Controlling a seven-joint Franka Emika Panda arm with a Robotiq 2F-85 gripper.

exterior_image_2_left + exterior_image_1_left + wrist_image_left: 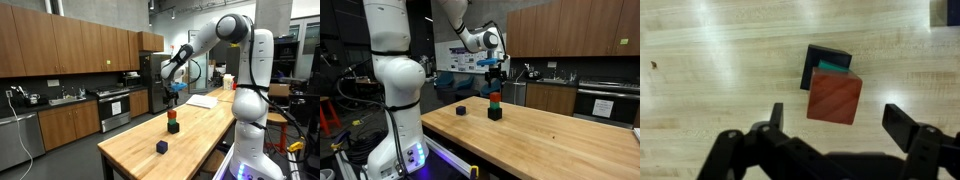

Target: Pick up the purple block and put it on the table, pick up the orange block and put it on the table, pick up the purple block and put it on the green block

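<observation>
My gripper moves open straight down over the orange block [834, 96] next, its fingers passing either side, because that block sits uncovered at the top of the stack.
A stack stands on the light-wood table [550, 130]: the orange block [495, 97] on top, the green block [495, 104] under it, a larger black cube [495, 113] at the bottom. The stack also shows in an exterior view [172, 117]. The purple block [461, 110] sits alone on the table, apart from the stack, also in an exterior view [161, 146]. My gripper [495, 78] hangs open just above the stack. In the wrist view the open fingers [840, 125] are spread wider than the orange block [834, 96]; a green sliver [832, 67] and the black cube [820, 58] show beneath it.
The table's front edge [130, 160] is near the purple block. A white sheet [203, 101] lies at the table's far end. Kitchen cabinets and an oven [112, 108] stand behind. A dark corner [948, 9] shows at the wrist view's top right.
</observation>
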